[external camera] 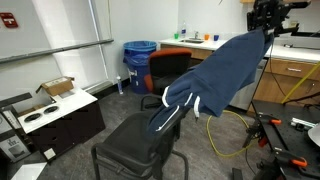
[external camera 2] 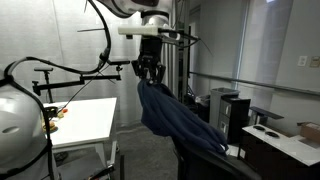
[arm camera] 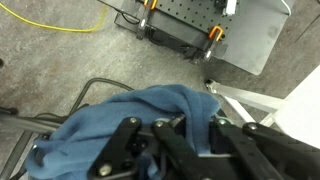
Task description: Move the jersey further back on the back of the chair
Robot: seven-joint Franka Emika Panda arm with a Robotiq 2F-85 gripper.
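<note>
My gripper moves down and slightly back toward my base next, then releases the jersey's top, since its lower part already lies over the black chair's back (external camera: pixel 178 113) (arm camera: pixel 52 128).
The dark blue jersey (external camera: pixel 222 72) hangs from my gripper (external camera: pixel 262 35), lifted high, with its lower part draped over the back of the black chair (external camera: pixel 135 143). White drawstrings dangle near the chair back. In an exterior view my gripper (external camera 2: pixel 148 76) holds the jersey (external camera 2: pixel 175 115) at its top, and the fabric slopes down onto the chair (external camera 2: pixel 200 160). In the wrist view the gripper (arm camera: pixel 168 135) is shut on a fold of the blue jersey (arm camera: pixel 130 118).
An orange-backed office chair (external camera: pixel 172 60) and a blue bin (external camera: pixel 140 62) stand behind. A dark cabinet (external camera: pixel 55 120) is beside the chair. A yellow cable (external camera: pixel 235 135) lies on the floor. A white table (external camera 2: pixel 85 118) and a counter with appliances (external camera 2: pixel 280 140) flank the chair.
</note>
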